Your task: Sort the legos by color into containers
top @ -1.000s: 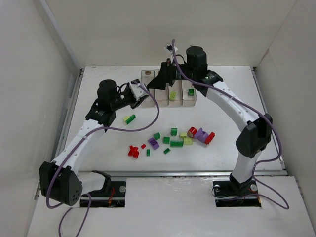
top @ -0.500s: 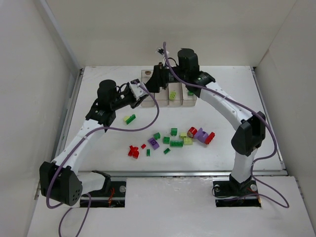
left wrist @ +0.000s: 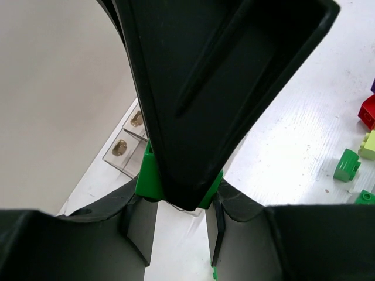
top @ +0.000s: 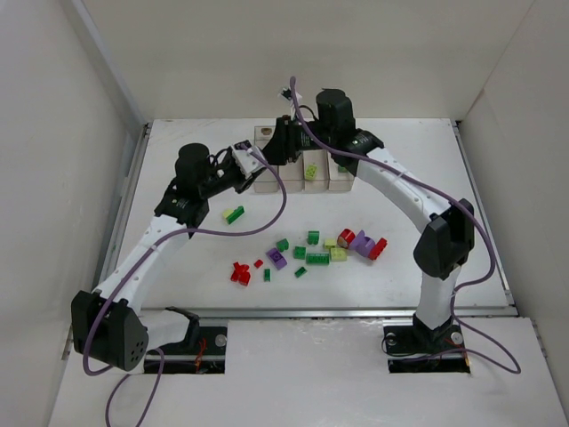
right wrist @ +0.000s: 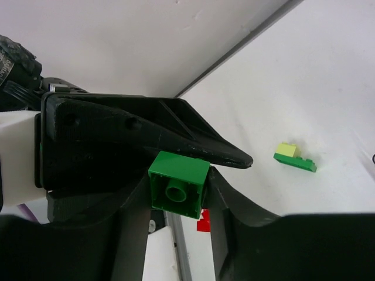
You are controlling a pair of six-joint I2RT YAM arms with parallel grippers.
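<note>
My right gripper moves away from the left gripper next, to the right in the top view, over the end bin, since that bin holds a green lego.
The two grippers meet just in front of the containers (top: 331,181), a row of joined clear bins at the back of the table. A green lego (right wrist: 179,182) sits between the fingers of my right gripper (right wrist: 179,175), which press on both its sides. My left gripper (left wrist: 179,205) is shut on the same green lego (left wrist: 147,175), and one right finger (left wrist: 199,88) crosses in front of it. In the top view the left gripper (top: 252,161) and right gripper (top: 276,151) touch tip to tip. More legos (top: 313,251) lie loose mid-table.
A yellow-green lego (top: 312,171) and a green one (top: 343,166) lie in the bins. A yellow-green and green pair (top: 233,214) sits near the left arm, red legos (top: 240,273) lie near the front, and a red and purple cluster (top: 363,242) lies to the right.
My right gripper has swung left over the bins to meet the left gripper and its jaws have closed on the green lego. The left arm has held still.
</note>
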